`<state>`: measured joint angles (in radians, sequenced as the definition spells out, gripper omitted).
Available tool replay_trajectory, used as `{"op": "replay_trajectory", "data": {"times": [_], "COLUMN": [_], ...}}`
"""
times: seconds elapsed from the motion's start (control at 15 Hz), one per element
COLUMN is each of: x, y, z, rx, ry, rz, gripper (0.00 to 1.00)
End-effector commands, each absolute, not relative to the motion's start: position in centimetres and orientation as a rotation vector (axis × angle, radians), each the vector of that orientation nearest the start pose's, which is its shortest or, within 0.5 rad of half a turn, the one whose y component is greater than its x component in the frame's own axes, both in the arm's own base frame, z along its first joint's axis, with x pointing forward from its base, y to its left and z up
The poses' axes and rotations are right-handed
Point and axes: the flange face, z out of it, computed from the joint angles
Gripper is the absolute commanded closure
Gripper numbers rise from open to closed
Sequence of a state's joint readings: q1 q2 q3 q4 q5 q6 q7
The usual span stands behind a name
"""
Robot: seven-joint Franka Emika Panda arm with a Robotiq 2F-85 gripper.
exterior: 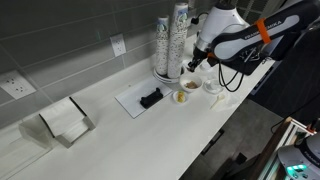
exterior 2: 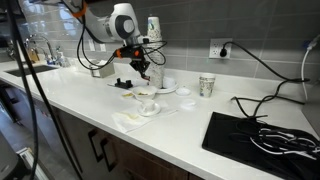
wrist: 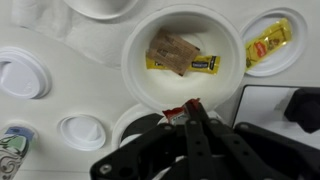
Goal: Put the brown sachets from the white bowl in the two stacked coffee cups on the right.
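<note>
I need to rise and cross past the white lids to release the sachet over the opening of the patterned coffee cups, because they stand apart from the bowl (wrist: 185,55).
The white bowl (wrist: 185,55) holds a brown sachet (wrist: 172,52) lying on a yellow packet. It also shows in both exterior views (exterior: 184,96) (exterior 2: 140,93). My gripper (wrist: 186,112) hangs over the bowl's near rim, a little above it, and is shut on one reddish-brown sachet (wrist: 180,110) pinched between the fingertips. The gripper shows in both exterior views (exterior: 193,66) (exterior 2: 143,70). The patterned coffee cups (wrist: 12,150) (exterior 2: 207,86) stand off to one side, apart from the bowl. In an exterior view the arm hides them.
A flat dish (wrist: 268,42) with a yellow packet lies beside the bowl. White lids (wrist: 22,77) (wrist: 80,132) lie between bowl and cups. A white tray (exterior: 135,100) bears a black object. A tall cup stack (exterior: 172,40) stands at the wall. A napkin holder (exterior: 65,122) stands further along.
</note>
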<state>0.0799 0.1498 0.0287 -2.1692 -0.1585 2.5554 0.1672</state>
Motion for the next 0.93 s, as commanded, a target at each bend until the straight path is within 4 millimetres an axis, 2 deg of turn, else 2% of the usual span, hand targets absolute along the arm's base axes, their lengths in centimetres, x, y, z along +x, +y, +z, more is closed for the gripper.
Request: {"op": "replay_trajectory", "data": {"times": [0.0,0.13,0.33,0.67,0.87], "x": [56.7,56.7,56.8,57.3,57.9], "y": [3.6,1.1,-2.9,-8.9,-11.3], "z": [38.6,39.8,40.4,39.1,39.2], "rx": [-3.190,-3.211,-3.243,-3.249,-3.232], "ry": [0.144,0.284,0.447,0.642,0.669], "rz": [-0.526,-0.566,-0.613,-0.588,-0.706], "gripper": [1.00,1.00,1.00,1.00,1.00]}}
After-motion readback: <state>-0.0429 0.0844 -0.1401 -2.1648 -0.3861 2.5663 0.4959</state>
